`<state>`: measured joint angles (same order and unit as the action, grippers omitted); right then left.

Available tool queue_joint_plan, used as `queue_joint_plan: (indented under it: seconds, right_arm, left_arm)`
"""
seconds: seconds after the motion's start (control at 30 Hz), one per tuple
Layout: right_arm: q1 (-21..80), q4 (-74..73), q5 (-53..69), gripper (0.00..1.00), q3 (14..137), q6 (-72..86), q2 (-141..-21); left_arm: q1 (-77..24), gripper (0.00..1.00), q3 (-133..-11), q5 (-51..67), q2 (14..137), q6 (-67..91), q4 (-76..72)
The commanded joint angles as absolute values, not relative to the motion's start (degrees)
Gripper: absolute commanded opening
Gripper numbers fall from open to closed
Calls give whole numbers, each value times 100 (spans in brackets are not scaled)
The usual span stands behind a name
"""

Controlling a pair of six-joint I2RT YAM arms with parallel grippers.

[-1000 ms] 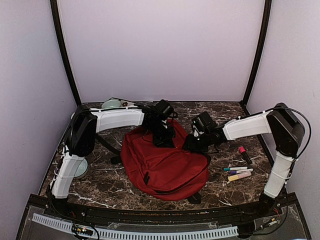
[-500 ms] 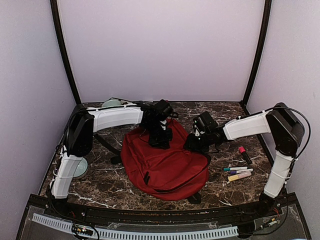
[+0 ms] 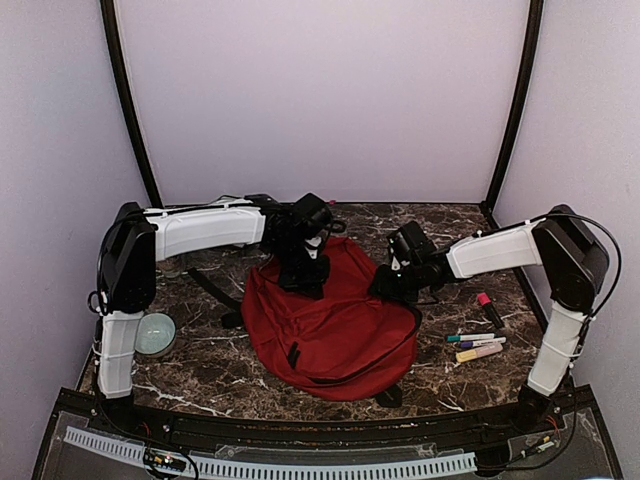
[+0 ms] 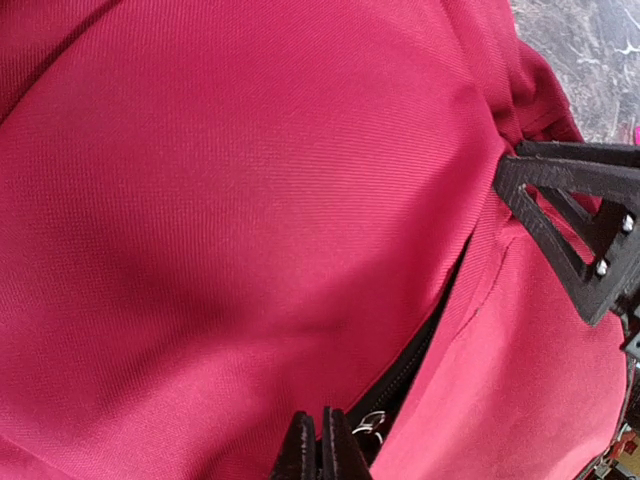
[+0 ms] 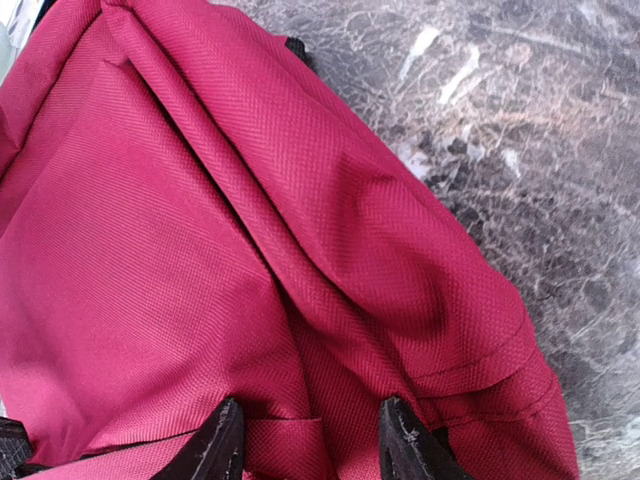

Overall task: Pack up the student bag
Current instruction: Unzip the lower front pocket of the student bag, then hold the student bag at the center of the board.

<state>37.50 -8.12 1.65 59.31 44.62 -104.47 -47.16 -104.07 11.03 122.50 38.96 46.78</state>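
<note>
My left gripper pulls toward the bag's edge by the strap (image 3: 251,312) next, to its left in the top view. This lengthens the short zipper opening, and then the gripper releases.
The student bag (image 3: 330,335) lies flat in the middle of the marble table, red with black straps. My left gripper (image 3: 300,278) is over the bag's upper middle, on the zipper. In the left wrist view its jaws (image 4: 320,452) are pinched shut at the zipper pull (image 4: 372,425), beside a short open stretch of black zipper (image 4: 425,350). My right gripper (image 3: 385,287) is at the bag's right edge. Its fingers (image 5: 400,445) loosely straddle a bunched fold of the red fabric (image 5: 310,440). A black finger of the right gripper (image 4: 570,220) shows in the left wrist view.
Several markers (image 3: 475,346) lie right of the bag, with a pink-capped one (image 3: 488,308) behind them. A pale green bowl (image 3: 155,333) sits by the left arm's base. A black strap (image 3: 212,288) trails left of the bag. Dark frame posts stand at the back corners.
My left arm has swung left and back, and its shut gripper has slid left along the zipper across the bag. The bowl at the left is now uncovered. The right gripper has barely moved.
</note>
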Motion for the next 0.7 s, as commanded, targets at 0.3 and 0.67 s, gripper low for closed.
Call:
queue_joint_plan:
  seconds: [0.3,0.67]
  right_arm:
    - [4069,-1763,300,47,6565,4080,-9542]
    - [4502,-1287,920,38,5924,4580,-9923]
  left_arm:
    - [-4722,0,-9680,1406,11593,3800,4030]
    - [-4711,0,-9724,1506,11610,3694,3931]
